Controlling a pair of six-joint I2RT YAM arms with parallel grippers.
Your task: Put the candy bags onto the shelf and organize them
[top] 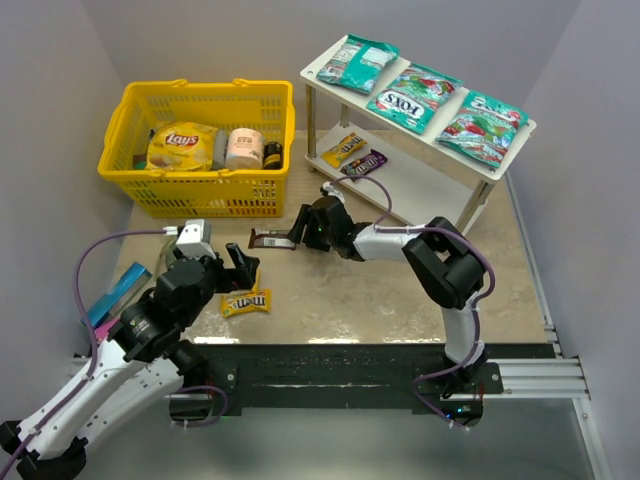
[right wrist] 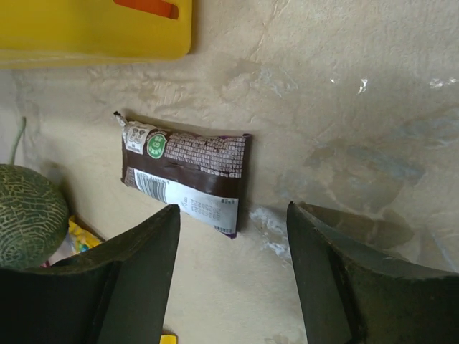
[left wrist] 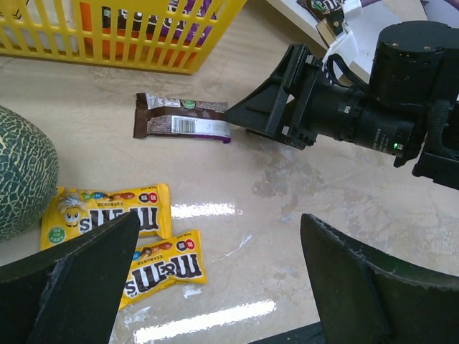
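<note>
The left gripper moves down and to the right in the top view next, onto the brown packet's loose end (top: 255, 239) (left wrist: 142, 116), as the packet lies below it on that side.
Three teal candy bags (top: 415, 96) lie on the top board of the white shelf (top: 405, 185), with a yellow packet (top: 343, 149) and a purple packet (top: 364, 162) on its lower board. A brown packet (right wrist: 186, 168) lies flat on the table in front of the basket. My right gripper (right wrist: 233, 209) is open and low over the table, with the packet's near corner just inside its fingertips and neither finger touching it. Two yellow M&M's packets (left wrist: 107, 215) lie under my left gripper (left wrist: 220, 218), which is wide open and holds nothing.
A yellow basket (top: 200, 190) at the back left holds a Lay's bag (top: 182, 146) and jars. A green netted melon (left wrist: 21, 179) sits left of the yellow packets. A flat blue packet (top: 120, 288) lies by the left arm. The arms' fingers are close together mid-table.
</note>
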